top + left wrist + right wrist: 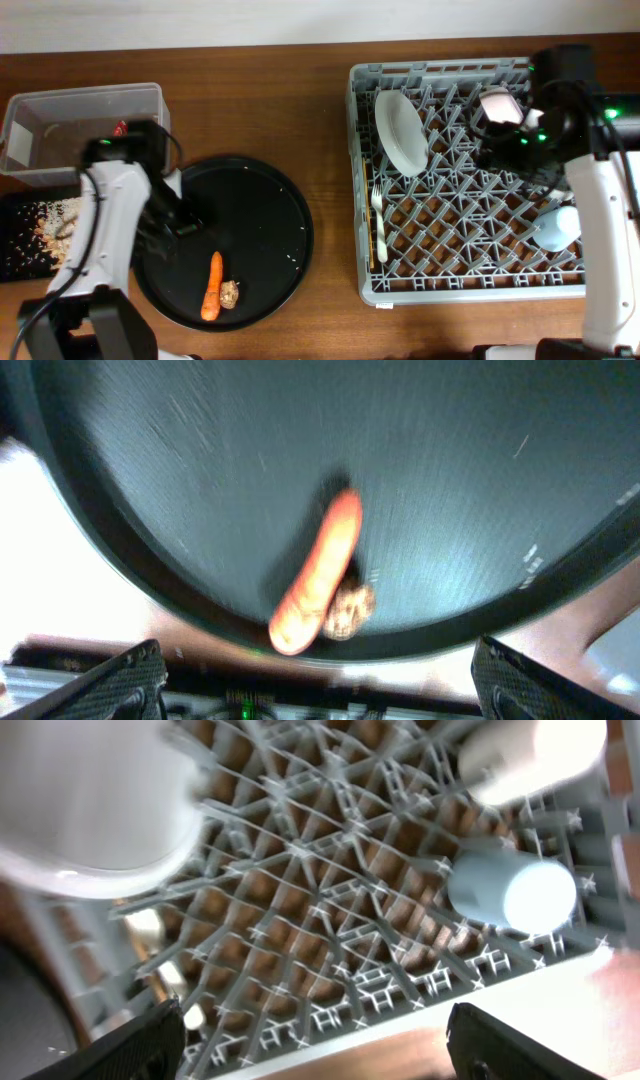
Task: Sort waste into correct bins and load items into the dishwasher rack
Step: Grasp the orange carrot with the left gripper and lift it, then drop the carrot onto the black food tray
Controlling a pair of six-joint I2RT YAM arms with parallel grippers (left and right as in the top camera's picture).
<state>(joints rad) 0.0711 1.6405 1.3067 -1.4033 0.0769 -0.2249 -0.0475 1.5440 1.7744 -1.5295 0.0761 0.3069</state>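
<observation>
My left gripper should next go down across the round tray [250, 200] onto the carrot's far end [215, 265], because that end is below the gripper and to its right in the overhead view.
An orange carrot piece [212, 285] and a beige food scrap [230, 294] lie at the front of the large round black tray [250, 200]. My left gripper [178, 218] hovers over that tray's left side, open and empty. In the left wrist view its fingers [320, 680] are spread wide, with the carrot [318, 575] and scrap [350, 610] ahead. The grey dishwasher rack [470, 290] holds the white plate [400, 130], white fork [380, 225] and light-blue cup [555, 228]. My right gripper [315, 1040] is open and empty above the rack, with the blue cup [510, 890] and cream cup [530, 755] in view.
The clear tub [85, 105] at the back left holds the red wrapper [120, 128]. The flat black tray [15, 265] in front of it holds beige crumbs [55, 225]. A pale rounded dish [497, 105] sits at the rack's back, beside my right wrist.
</observation>
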